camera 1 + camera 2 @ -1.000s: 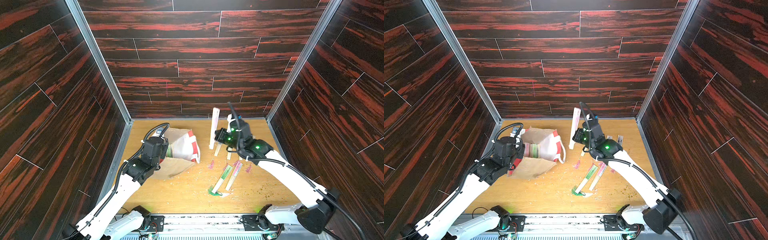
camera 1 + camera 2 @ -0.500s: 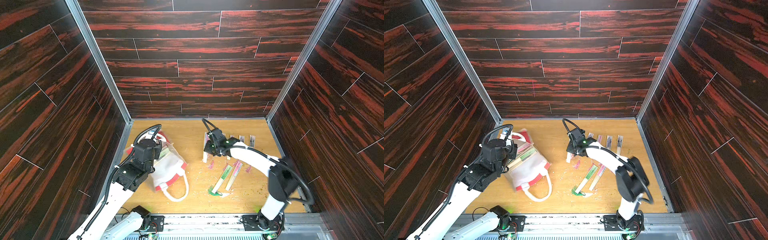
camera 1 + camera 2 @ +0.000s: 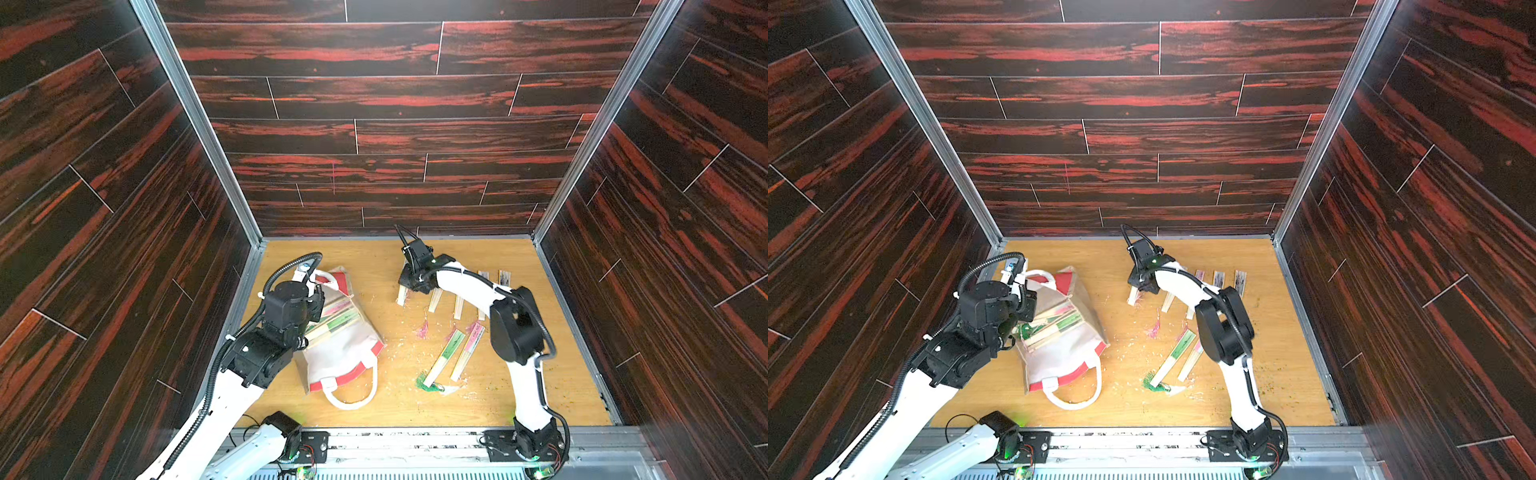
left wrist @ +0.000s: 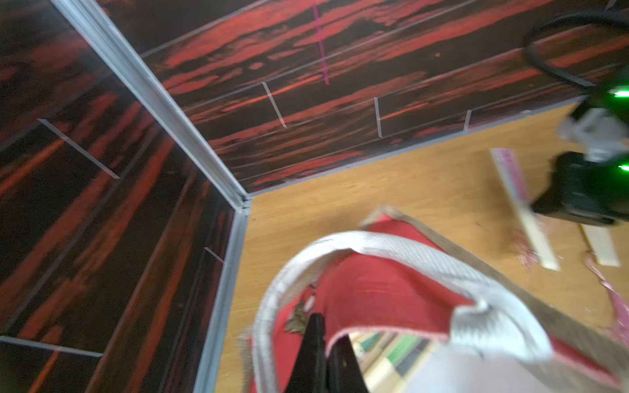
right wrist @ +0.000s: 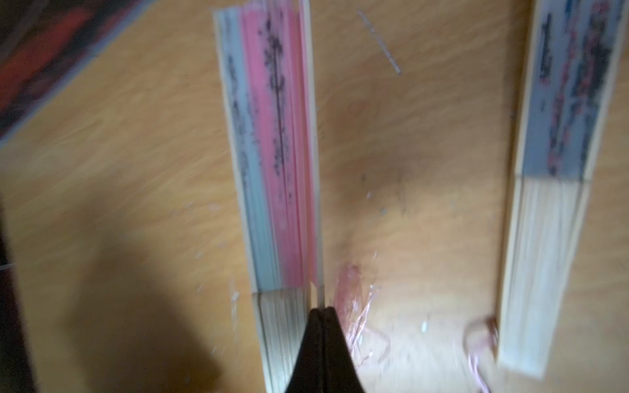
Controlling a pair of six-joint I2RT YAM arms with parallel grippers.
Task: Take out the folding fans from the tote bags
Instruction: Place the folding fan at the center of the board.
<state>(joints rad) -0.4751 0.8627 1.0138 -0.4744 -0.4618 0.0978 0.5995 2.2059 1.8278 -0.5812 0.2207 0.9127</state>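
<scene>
The pink fan is hanging low over the open tabletop (image 3: pixel 413 299) (image 5: pixel 373 216) beside the grey fan, so my right gripper should next go down onto the tabletop there and release the thin outer slat.
The tote bag (image 3: pixel 347 359) (image 3: pixel 1061 359) sits open, mouth up, at the table's left, with one white handle toward the front. Its mouth faces up, and several folding fans (image 3: pixel 332 326) (image 3: pixel 1054 326) (image 4: pixel 391 350) show inside. My left gripper (image 4: pixel 321 328) (image 3: pixel 311 286) is shut on the bag's red rim (image 4: pixel 374 292) beside the other white handle (image 4: pixel 391 245). My right gripper (image 5: pixel 321 309) (image 3: pixel 405 289) (image 3: pixel 1136 286) is shut on the thin outer slat of a pink folding fan (image 5: pixel 272 153) (image 3: pixel 402 297), low over the table at the back middle.
More fans (image 3: pixel 434 300) lie in a row behind the right arm (image 3: pixel 504 277). A green fan (image 3: pixel 444 357) and a pink fan (image 3: pixel 467 353) lie at front centre with a green tassel (image 3: pixel 428 384). A loose pink tassel (image 3: pixel 423 330) and shreds litter the wood.
My right gripper has brought the pink fan from upright in the air down toward the table. My left arm has swung the bag round, and it still sits mouth up.
</scene>
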